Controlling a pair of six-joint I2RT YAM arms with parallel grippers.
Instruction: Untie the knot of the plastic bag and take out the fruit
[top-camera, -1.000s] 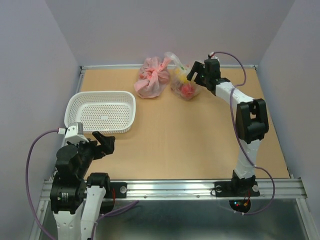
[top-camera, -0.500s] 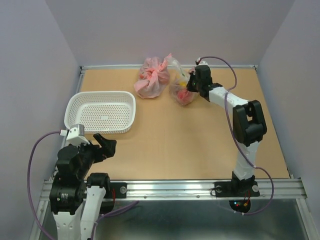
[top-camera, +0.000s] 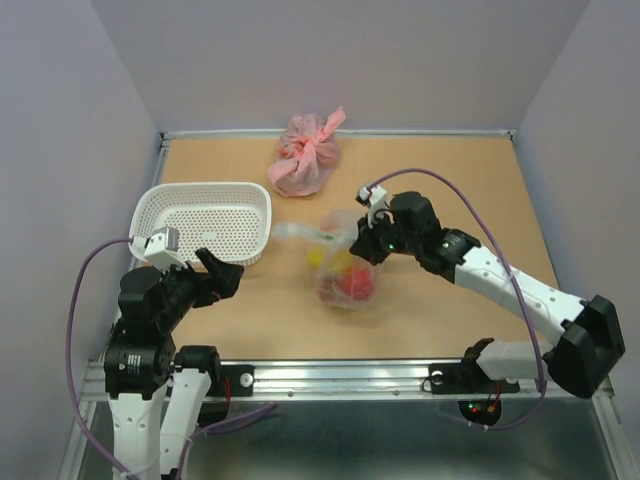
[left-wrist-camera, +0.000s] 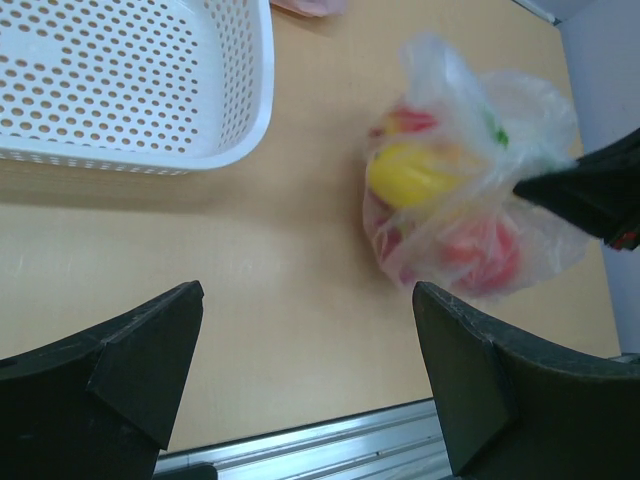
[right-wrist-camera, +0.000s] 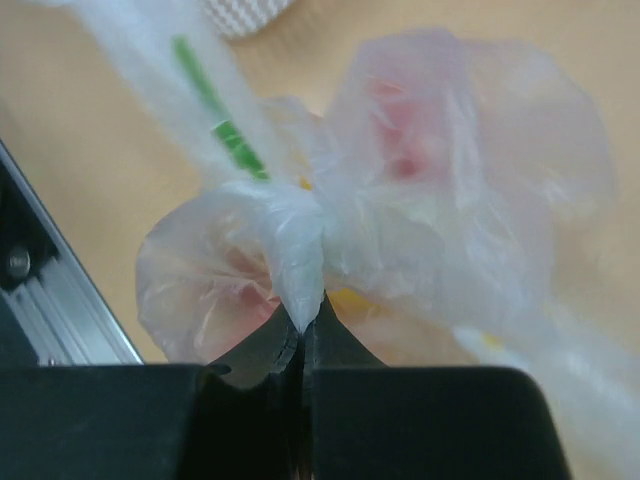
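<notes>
My left gripper is open and will next go to the right in the top view and down onto the bag's clear ear (top-camera: 312, 233) (left-wrist-camera: 443, 78), while my right gripper holds the bag's knot.
The clear plastic bag (top-camera: 345, 272) is at the table's middle front, held by its top. My right gripper (top-camera: 368, 240) is shut on a twisted strand of plastic at the knot (right-wrist-camera: 296, 250), and its fingers meet on that strand in the right wrist view (right-wrist-camera: 303, 325). Through the plastic I see the fruit: a yellow one (left-wrist-camera: 412, 172) and a red one (left-wrist-camera: 482, 252). A loose ear of the bag (top-camera: 292, 232) trails to the left. My left gripper (top-camera: 225, 281) is open and holds nothing (left-wrist-camera: 307, 295); it is near the front left, apart from the bag.
A white perforated basket (top-camera: 200, 187) stands at the left, just beyond my left gripper; its corner shows in the left wrist view (left-wrist-camera: 240, 140). A tied pink bag (top-camera: 305, 162) lies at the back middle. A metal rail (top-camera: 350, 375) runs along the front edge.
My right gripper shut on the clear bag's top at the back, beside the pink bag, and brought the bag to the middle front. The left gripper tilted up a little and stayed open.
</notes>
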